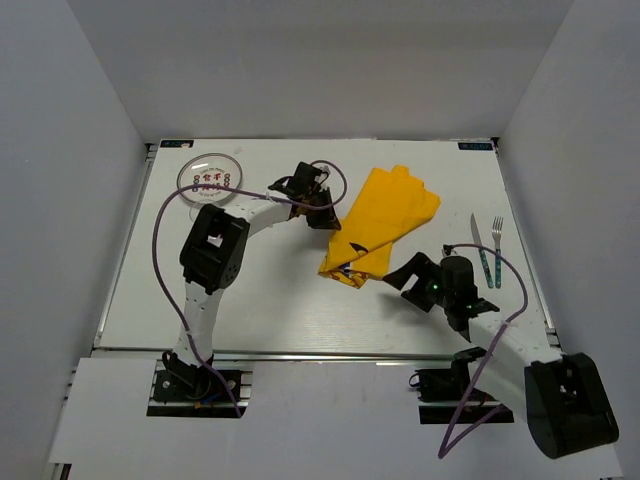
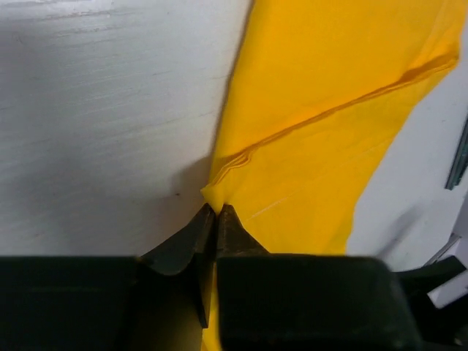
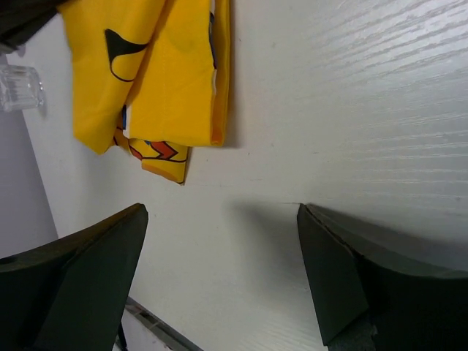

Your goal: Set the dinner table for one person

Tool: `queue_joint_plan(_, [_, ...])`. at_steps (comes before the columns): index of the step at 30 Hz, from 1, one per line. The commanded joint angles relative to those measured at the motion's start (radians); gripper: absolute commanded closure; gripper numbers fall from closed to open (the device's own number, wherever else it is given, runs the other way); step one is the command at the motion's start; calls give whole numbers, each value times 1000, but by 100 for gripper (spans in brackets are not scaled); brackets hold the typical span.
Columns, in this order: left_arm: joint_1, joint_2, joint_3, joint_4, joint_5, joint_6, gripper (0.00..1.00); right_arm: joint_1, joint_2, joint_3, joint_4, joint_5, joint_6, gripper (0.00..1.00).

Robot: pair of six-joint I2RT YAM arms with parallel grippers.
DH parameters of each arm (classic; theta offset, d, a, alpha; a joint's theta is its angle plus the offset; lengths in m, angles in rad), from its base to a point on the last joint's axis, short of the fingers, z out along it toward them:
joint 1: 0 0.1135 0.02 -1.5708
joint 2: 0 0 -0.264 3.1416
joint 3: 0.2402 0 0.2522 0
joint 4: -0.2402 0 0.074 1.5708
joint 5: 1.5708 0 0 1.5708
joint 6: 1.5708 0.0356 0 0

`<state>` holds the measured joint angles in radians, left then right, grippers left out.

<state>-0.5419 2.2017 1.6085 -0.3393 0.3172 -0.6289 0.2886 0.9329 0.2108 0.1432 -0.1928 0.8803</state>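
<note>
The mat [image 1: 385, 222] is lying folded, so I will next move my left gripper up, then toward the plate and down over the bare table beside the plate, and let go of the cloth.
The dinner table [image 1: 270, 300] is a big white top with faint plank grain. On it lies a yellow cloth mat [image 1: 385, 222], folded and rumpled, with cartoon print showing at its near corner [image 3: 157, 150]. My left gripper [image 1: 325, 215] is at the mat's left edge and shut on a pinch of the yellow cloth [image 2: 216, 208]. My right gripper [image 1: 402, 277] stands open just right of the mat's near corner, over bare table [image 3: 223, 212], with nothing between its fingers.
A clear plate with red print [image 1: 210, 178] sits at the back left. A knife [image 1: 479, 250] and a fork [image 1: 497, 250] with teal handles lie side by side at the right. A clear glass [image 3: 18, 84] stands left of the mat, by the plate.
</note>
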Motion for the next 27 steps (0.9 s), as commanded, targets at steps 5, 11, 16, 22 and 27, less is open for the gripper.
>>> queue_joint_plan(5, [-6,-163,-30,28,6,9,100,7,280,-19,407,-117,101,14])
queue_joint_plan(11, [-6,-168,-47,25,17,9,100,29,423,-8,513,-41,167,25])
queue_joint_plan(16, [-6,-172,-64,45,34,6,100,37,466,10,499,33,178,38])
queue_joint_plan(22, [-6,-198,-104,97,68,-6,100,46,560,35,527,73,210,48])
queue_joint_plan(27, [-6,-221,-121,112,68,-2,100,52,633,87,538,67,218,77])
